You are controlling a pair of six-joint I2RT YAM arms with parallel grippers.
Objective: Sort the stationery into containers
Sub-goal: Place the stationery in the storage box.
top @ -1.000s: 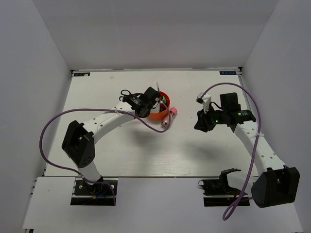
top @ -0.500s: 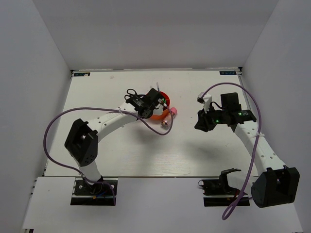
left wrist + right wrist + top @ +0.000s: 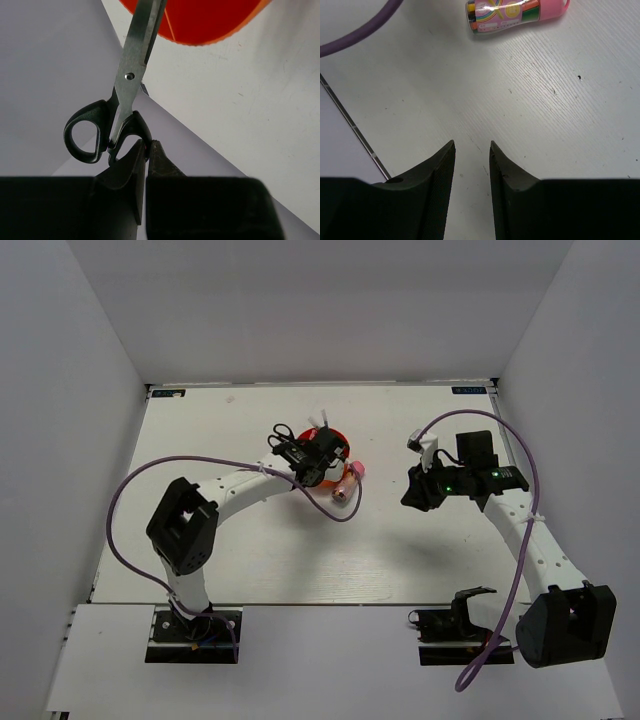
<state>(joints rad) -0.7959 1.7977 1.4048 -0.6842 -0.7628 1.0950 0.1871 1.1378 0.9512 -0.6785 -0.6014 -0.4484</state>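
Note:
My left gripper should move down next, because the tub is below it. It will slide the scissors blades into the orange tub's opening [image 3: 340, 438] [image 3: 195, 21] and let go of the scissors' handle loop.
My left gripper [image 3: 298, 452] [image 3: 148, 145] is shut on one black handle loop of the scissors [image 3: 282, 436] [image 3: 131, 75]. It holds them in the air with the blades pointing at the orange tub [image 3: 338, 445] [image 3: 200, 20]. The blade tips reach over the tub's rim. A thin white pen [image 3: 325, 421] stands up in the tub. The pink-capped clear tube [image 3: 347, 483] [image 3: 515, 12] lies on the table just right of the tub. My right gripper [image 3: 415, 490] [image 3: 472, 145] is open and empty, low over bare table, right of the tube. Highlighters and erasers do not show.
The left arm's purple cable [image 3: 200, 468] loops over the table's left half and shows in the right wrist view [image 3: 355, 35]. White walls close in the table [image 3: 400, 550] on three sides.
My left gripper has carried the scissors to the right, from beside the tub's left edge to over the tub. The right arm and the tube have not moved.

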